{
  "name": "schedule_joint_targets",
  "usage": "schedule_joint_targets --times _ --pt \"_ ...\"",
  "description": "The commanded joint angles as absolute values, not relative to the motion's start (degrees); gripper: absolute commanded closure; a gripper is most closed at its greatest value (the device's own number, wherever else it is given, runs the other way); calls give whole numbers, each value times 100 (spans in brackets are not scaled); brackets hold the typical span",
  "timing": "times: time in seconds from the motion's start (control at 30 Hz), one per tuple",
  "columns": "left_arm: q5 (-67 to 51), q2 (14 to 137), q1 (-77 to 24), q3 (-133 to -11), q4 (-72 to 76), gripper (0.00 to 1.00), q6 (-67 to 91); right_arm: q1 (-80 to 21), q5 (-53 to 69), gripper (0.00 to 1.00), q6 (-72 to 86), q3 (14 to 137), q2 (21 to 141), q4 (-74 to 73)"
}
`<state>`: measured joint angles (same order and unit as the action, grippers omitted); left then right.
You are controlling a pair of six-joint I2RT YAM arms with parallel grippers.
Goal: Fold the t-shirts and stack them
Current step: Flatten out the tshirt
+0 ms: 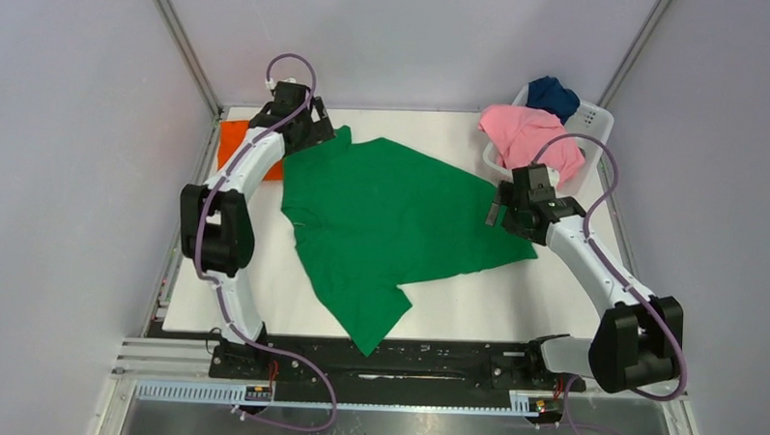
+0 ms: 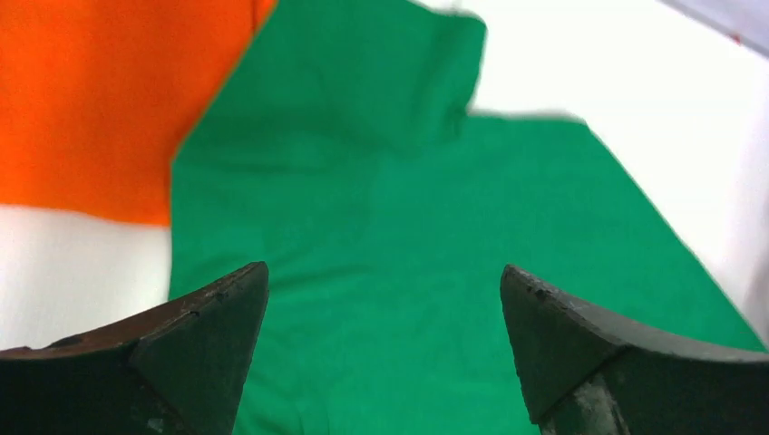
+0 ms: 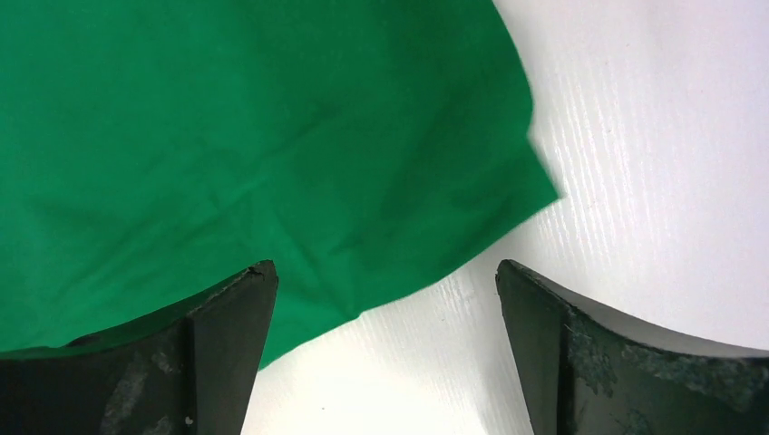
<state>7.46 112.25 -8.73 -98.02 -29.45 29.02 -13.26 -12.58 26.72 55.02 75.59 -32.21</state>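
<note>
My left gripper should next swing back and down onto the green t-shirt's near sleeve tip [image 1: 368,347], because it hangs over the black bar behind and below my gripper.
A bright green t-shirt [image 1: 390,227] lies spread and skewed on the white table [image 1: 514,299]. It also shows in the left wrist view [image 2: 399,236] and in the right wrist view [image 3: 227,136]. An orange t-shirt [image 1: 237,143], folded, lies at the far left, partly under my left arm; it shows in the left wrist view [image 2: 91,100]. My left gripper [image 1: 311,138] is open and empty over the green shirt's far left corner. My right gripper [image 1: 495,214] is open and empty over the shirt's right corner [image 3: 535,186]. A pink t-shirt [image 1: 524,135] and a navy t-shirt [image 1: 552,94] sit bunched in a basket.
A white laundry basket [image 1: 593,118] stands at the far right corner and holds the pink and navy shirts. Grey walls and metal frame posts enclose the table. The arm bases sit on a black rail [image 1: 386,363] at the near edge.
</note>
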Motion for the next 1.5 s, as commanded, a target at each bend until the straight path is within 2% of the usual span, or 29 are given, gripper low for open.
schedule_joint_targets --times 0.0,0.17,0.37,0.47,0.63,0.8,0.97,1.17,1.27,1.37,1.43,1.47 --pt "180 9642 -1142 -8973 -2872 1 2996 -1276 -1593 1 2953 5515 6919 -2891" --pt "-188 7839 -1755 -6601 -2446 1 3251 -972 -1400 0 3097 4917 6252 -2842" --pt "-318 6339 -3670 -4501 -2709 1 3566 -372 -777 1 3113 4304 5619 -2724" --pt "242 6155 -5081 -4183 -3315 1 4028 -226 -623 1 3078 4208 5509 -2723" --pt "877 6818 -6706 -4329 -3847 1 4897 -215 -520 0 3060 4195 5476 -2713" --pt "1184 7726 -7551 -4862 -4172 3 5314 -206 -550 1 3020 4149 5444 -2719" --pt "939 8416 -7961 -5062 -4312 13 5562 -193 -646 0 3015 4115 5404 -2717" --pt "950 8873 -8047 -4985 -4168 35 5835 -172 -689 0 2989 4100 5374 -2720" --pt "1120 8984 -8041 -4945 -4197 52 6030 -165 -731 1 2993 4093 5366 -2724" --pt "1238 9164 -8038 -4975 -4190 64 6115 -141 -729 0 2990 4084 5380 -2724" --pt "1316 9245 -8042 -5025 -4193 78 6136 -121 -731 1 2992 4077 5394 -2729" --pt "1353 9256 -8037 -5034 -4228 91 6150 -109 -734 1 2996 4072 5397 -2737"
